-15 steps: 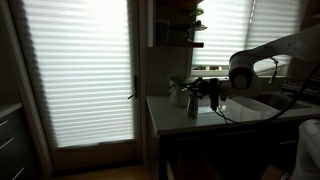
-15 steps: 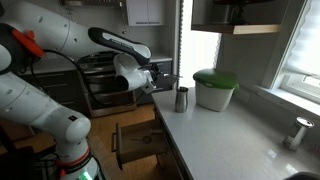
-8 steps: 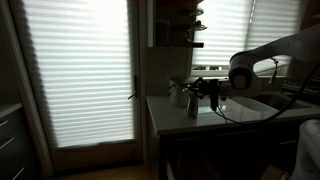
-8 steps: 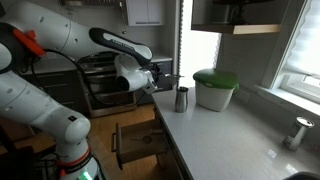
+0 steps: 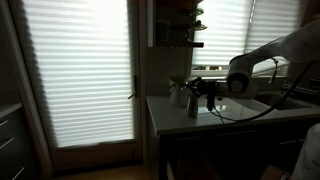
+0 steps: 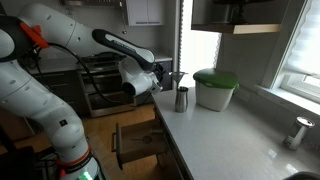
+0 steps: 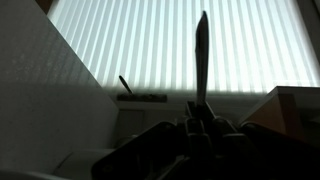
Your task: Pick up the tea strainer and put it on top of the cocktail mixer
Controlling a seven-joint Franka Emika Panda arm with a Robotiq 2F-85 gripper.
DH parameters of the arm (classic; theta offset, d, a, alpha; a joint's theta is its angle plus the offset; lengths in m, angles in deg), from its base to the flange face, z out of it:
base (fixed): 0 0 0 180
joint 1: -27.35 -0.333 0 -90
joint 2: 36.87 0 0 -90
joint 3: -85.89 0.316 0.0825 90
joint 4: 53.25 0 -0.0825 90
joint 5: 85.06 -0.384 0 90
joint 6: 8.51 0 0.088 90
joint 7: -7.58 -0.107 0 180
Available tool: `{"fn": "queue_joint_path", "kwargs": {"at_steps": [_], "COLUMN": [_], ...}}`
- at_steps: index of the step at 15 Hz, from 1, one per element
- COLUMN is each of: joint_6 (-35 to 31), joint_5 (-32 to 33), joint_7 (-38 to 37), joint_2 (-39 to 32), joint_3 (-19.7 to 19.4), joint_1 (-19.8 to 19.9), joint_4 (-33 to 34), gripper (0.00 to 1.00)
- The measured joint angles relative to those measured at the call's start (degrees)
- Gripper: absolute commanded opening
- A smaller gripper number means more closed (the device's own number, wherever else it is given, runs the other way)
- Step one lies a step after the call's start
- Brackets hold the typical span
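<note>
My gripper will next go down beside the cocktail mixer. It will lower the bowl of the strainer onto its rim (image 5: 193, 95).
The cocktail mixer (image 6: 181, 98) is a small upright grey metal cylinder near the counter's edge; it also shows as a dark silhouette in an exterior view (image 5: 193, 103). My gripper (image 6: 165, 79) hovers just beside and above the mixer's top, also seen backlit in an exterior view (image 5: 207, 90). In the wrist view my gripper (image 7: 200, 128) is shut on the tea strainer (image 7: 203, 50), which sticks up edge-on as a thin dark blade against the bright blinds. The strainer's bowl (image 6: 177, 75) reaches over the mixer's rim. The mixer is out of the wrist view.
A white container with a green lid (image 6: 215, 88) stands right behind the mixer. Greenish glass cake stands are on the shelf above the counter. An open drawer (image 6: 140, 145) juts out below the counter (image 6: 230, 140). A small metal fixture (image 6: 300, 130) stands far along it.
The arm has shifted slightly toward the mixer, carrying the strainer closer over its top. The mixer has not moved.
</note>
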Motion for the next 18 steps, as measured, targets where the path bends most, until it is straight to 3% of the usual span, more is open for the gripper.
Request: {"fn": "queue_joint_path", "kwargs": {"at_steps": [3,7,18], "joint_6": [2.6,2.7,2.7], "joint_5": [0.0,0.0,0.0], "joint_7": [-1.0,-3.5,-7.2], "joint_2": [-2.3,-3.5,-4.6], "joint_3": [4.0,6.5,8.1], "joint_1": [4.7,7.1,9.7], "joint_4": [0.0,0.1,-0.6], "gripper": [0.01,0.01,0.01]}}
